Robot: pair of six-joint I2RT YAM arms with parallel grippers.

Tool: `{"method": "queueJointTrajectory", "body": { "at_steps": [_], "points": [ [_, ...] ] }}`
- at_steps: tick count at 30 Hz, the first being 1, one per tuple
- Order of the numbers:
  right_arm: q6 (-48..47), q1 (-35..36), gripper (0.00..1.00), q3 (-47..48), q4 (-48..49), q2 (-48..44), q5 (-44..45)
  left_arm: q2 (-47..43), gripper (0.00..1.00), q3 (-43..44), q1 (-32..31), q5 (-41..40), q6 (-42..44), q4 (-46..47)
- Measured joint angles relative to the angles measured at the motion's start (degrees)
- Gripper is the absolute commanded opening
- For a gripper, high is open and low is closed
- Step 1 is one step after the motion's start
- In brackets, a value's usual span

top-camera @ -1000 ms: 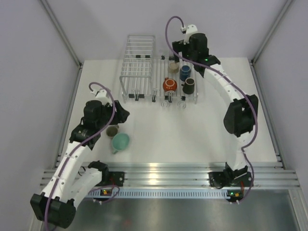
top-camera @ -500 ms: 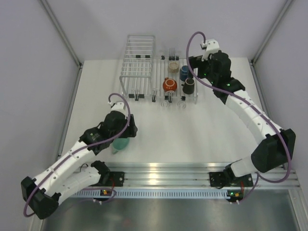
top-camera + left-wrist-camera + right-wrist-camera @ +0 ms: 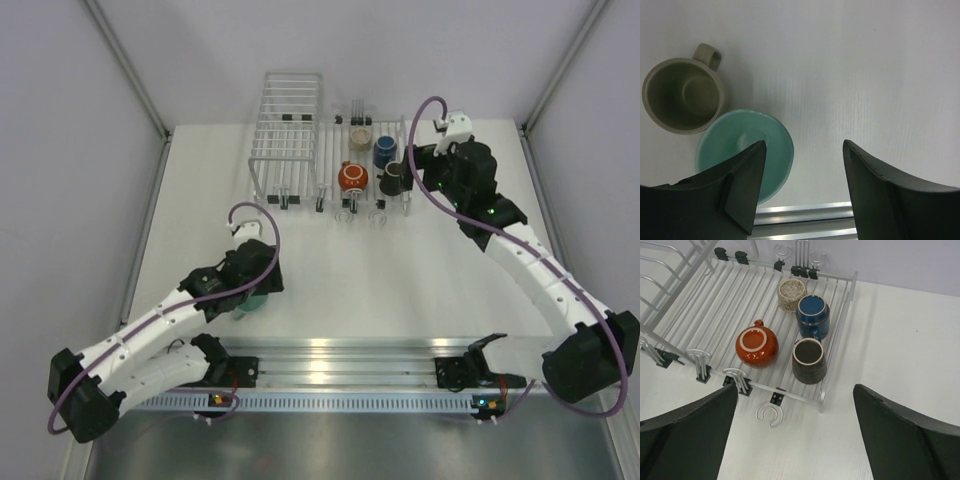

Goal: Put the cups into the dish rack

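Observation:
The side of the mint-teal cup away from the olive-grey cup is below my left gripper, between its fingers. My left gripper needs to go down and close on the mint-teal cup's rim there.
The dish rack holds the beige cup, the dark blue cup, the orange-red cup, which is bottom up, and the brown cup. My right gripper is open and empty, above the rack's near right corner. The olive-grey cup stands upright on the table, touching the mint-teal cup. My left gripper is open just above the mint-teal cup, its left finger over the cup and its right finger over bare table. The top view hides the olive-grey cup.
A taller box-shaped wire basket stands against the rack's left side. Wire hooks stick out from the rack's near rim. The aluminium rail at the table's near edge lies just in front of the mint-teal cup.
My left arm swung right and nearer, from beside the two loose cups to over the mint-teal one. My right arm drew back from the rack's far side to its right near corner.

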Motion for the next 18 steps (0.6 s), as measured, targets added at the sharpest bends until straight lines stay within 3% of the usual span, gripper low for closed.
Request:
{"method": "queueJointTrajectory", "body": {
  "at_steps": [8,18],
  "points": [
    [1.9,0.0,0.99,-4.8,-0.3,-6.2,-0.2,0.5,0.69,-2.3,0.0,-0.5,-3.4,-1.1],
    [4.5,0.0,0.99,-9.9,-3.5,-20.3,-1.8,7.1,0.68,-2.6,0.0,-0.3,-3.9,-1.3]
  ]
}}
